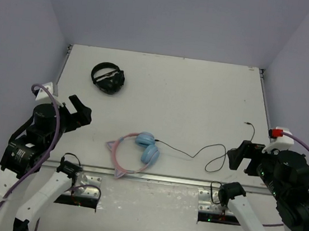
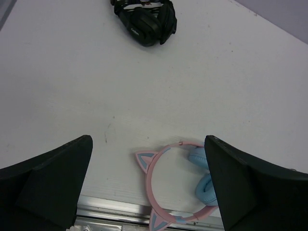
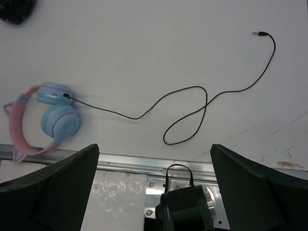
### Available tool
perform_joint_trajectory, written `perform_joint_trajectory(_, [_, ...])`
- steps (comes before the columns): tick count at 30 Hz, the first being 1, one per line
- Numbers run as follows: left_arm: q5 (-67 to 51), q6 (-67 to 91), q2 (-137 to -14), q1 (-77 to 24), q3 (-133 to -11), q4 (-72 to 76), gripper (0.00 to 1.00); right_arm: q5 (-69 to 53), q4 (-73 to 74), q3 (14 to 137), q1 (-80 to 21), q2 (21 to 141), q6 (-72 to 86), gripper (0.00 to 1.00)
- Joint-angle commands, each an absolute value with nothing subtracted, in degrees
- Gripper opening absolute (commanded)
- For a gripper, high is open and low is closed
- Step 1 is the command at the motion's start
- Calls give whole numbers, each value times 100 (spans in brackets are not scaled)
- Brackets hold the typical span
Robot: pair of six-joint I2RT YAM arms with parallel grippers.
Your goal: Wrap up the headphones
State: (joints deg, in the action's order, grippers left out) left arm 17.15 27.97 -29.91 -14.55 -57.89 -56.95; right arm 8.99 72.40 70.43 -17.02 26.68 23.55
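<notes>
I need to move my left gripper down, back and over onto the headband's middle between the cat ears [image 1: 114, 155] [image 2: 149, 186] next, because that bare part of the headband faces it, clear of the ear cups.
The headphones [image 1: 146, 148], with light-blue ear cups and a pink cat-ear headband, lie flat near the table's front edge, between the arms, nearer the left one. Their thin black cable [image 1: 186, 152] runs right in loose loops to a plug [image 1: 246, 124]. My left gripper [image 1: 81, 115] hovers open, up and to the left of them; its wrist view shows the headphones [image 2: 153, 179] below, between the wide fingers. My right gripper [image 1: 240, 155] hangs open beside the cable's loop. The right wrist view holds the headphones [image 3: 60, 120], the cable [image 3: 137, 118] and the plug [image 3: 257, 33]. Neither gripper holds anything.
All-black headphones [image 1: 108, 79] lie at the back left, also seen as black headphones [image 2: 147, 21] in the left wrist view. A metal rail [image 1: 163, 178] runs along the table's front edge. The right arm's base [image 3: 185, 211] stands just below it.
</notes>
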Motion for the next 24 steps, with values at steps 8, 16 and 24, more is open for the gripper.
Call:
perform_joint_trajectory(8, [1241, 3523, -3610, -1415, -5819, -5521, 100, 598, 6417, 6408, -1679, 2847, 2531, 99])
perform_joint_trajectory(16, [1507, 5856, -4777, -3216, -3665, -3734, 100, 26, 5678, 5951, -1679, 3471, 2716, 99])
perform_joint_trajectory(24, [2796, 7770, -5985, -5176, -3561, -4669, 100, -360, 5362, 5722, -1679, 3428, 2689, 99])
